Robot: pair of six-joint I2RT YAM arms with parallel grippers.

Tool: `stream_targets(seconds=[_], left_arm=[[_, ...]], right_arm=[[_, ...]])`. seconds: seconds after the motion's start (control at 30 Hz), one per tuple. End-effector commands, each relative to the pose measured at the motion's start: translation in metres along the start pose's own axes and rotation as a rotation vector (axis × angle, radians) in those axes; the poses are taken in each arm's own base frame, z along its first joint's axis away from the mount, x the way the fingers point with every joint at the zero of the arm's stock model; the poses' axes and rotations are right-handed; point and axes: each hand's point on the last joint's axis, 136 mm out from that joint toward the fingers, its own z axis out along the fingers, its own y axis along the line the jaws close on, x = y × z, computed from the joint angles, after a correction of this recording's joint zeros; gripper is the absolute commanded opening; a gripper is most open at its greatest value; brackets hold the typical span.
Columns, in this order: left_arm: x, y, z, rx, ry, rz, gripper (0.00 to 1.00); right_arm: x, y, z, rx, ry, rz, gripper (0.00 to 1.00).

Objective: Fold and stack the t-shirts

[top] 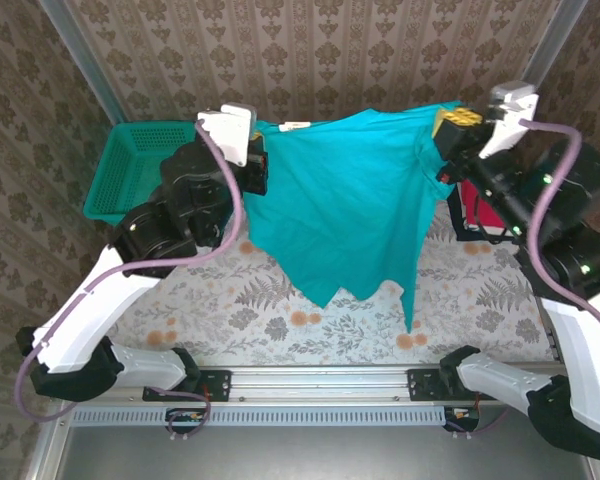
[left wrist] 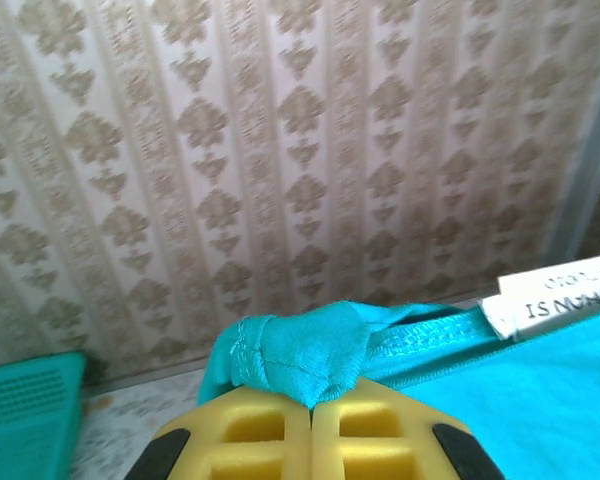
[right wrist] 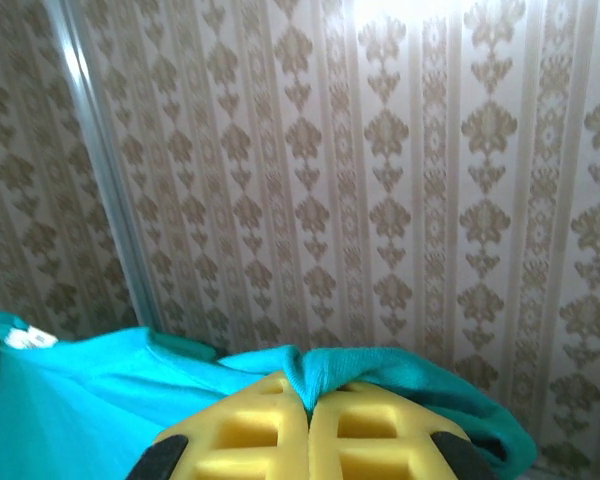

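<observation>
The shirt already hangs spread, so next, my left gripper lowers the shirt's corner onto the floral tablecloth beside the basket, then releases the corner.
A teal-green t-shirt (top: 355, 200) hangs spread in the air over the back of the table, pinched at its top edge by both grippers. My left gripper (top: 257, 152) is shut on the shirt's left upper corner; in the left wrist view its yellow fingers (left wrist: 250, 435) press together on a bunched fold of teal-green t-shirt (left wrist: 305, 350), with a white neck label (left wrist: 565, 295) to the right. My right gripper (top: 447, 138) is shut on the right upper corner; a ridge of teal-green t-shirt (right wrist: 380, 365) rises from between its gripper (right wrist: 308, 408). A red t-shirt (top: 497, 213) lies behind the right arm, mostly hidden.
A teal mesh basket (top: 130, 170) stands at the back left of the table, its corner also in the left wrist view as basket (left wrist: 25, 420). The floral tablecloth (top: 280, 320) lies beneath the shirt's hanging hem. Patterned walls close in the back and sides.
</observation>
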Motion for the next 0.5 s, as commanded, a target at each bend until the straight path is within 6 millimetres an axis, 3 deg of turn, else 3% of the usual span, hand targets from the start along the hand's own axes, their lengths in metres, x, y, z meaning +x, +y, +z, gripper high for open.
stream_targets(seconds=[0.0,0.07,0.3,0.47], left_arm=[[0.045,0.034,0.033,-0.13,0.116,-0.017,0.0],[0.072,0.044,0.053,-0.132,0.177,-0.069,0.0],[0.16,0.079,0.131,-0.171,0.378,-0.191,0.0],[0.211,0.093,0.182,-0.205,0.496,-0.205,0.0]], right_arm=[[0.034,-0.027,0.034,0.134,0.073,-0.027,0.0],[0.063,-0.036,0.058,0.153,0.133,-0.005,0.0],[0.192,-0.076,0.158,0.187,0.363,0.152,0.0],[0.256,-0.091,0.223,0.183,0.408,0.209,0.0]])
